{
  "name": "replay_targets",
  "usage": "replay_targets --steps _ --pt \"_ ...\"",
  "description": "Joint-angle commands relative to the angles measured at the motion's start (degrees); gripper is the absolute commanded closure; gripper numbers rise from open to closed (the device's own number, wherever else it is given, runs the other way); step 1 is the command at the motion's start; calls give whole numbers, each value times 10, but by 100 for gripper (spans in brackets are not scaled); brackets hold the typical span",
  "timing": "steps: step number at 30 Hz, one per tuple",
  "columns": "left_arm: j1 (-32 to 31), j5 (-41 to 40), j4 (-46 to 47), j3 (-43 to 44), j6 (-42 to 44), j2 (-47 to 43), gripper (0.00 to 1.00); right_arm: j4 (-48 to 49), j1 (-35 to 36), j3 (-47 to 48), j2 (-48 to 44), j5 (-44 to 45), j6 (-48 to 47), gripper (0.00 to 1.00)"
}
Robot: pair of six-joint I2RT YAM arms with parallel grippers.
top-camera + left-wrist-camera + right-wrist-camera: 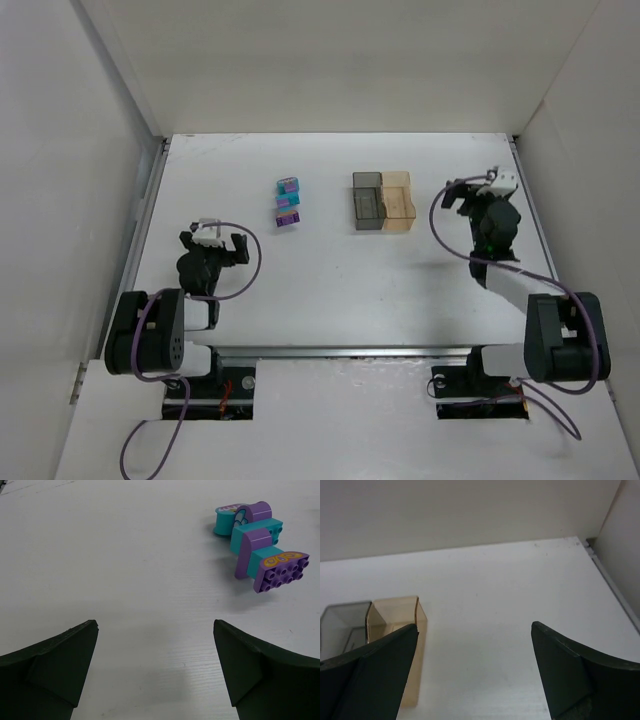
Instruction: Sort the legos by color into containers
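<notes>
The left gripper brings its open fingers over, then down next, as the far purple brick (291, 185) (259, 511) lies on its side outward of it, to its right in the top view.
The legos (288, 202), purple and teal bricks, lie in a tight cluster left of centre on the white table. In the left wrist view the legos (260, 545) are ahead and to the right. The joined containers stand right of centre: the smoky grey bin (367, 200) and the amber bin (397, 200). My left gripper (212, 240) is open and empty, near and left of the legos; its jaws (155, 625) stand wide over bare table. My right gripper (455, 195) is open and empty just right of the amber bin (395, 625); the grey bin (345, 620) shows beyond it.
White walls enclose the table at the back, left and right. The right wall and table edge (615, 580) lie close to my right gripper. Purple cables loop off both arms (255, 262).
</notes>
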Motion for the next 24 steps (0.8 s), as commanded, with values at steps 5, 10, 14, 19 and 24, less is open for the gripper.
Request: replay_targets --steps 5,10,14,19,24 --pt "31 296 -207 209 107 -91 0 -316 45 250 -40 28 -120 0" --pt "-35 165 -487 414 355 -79 0 -353 111 357 -54 124 -203 0" --pt "-110 -137 -481 498 586 -46 0 -457 160 458 -24 213 -245 0" --pt "-143 -360 -481 694 424 26 0 -464 226 516 23 416 -318 0" --pt "-181 -360 -681 790 334 89 0 -595 245 596 64 346 -251 0"
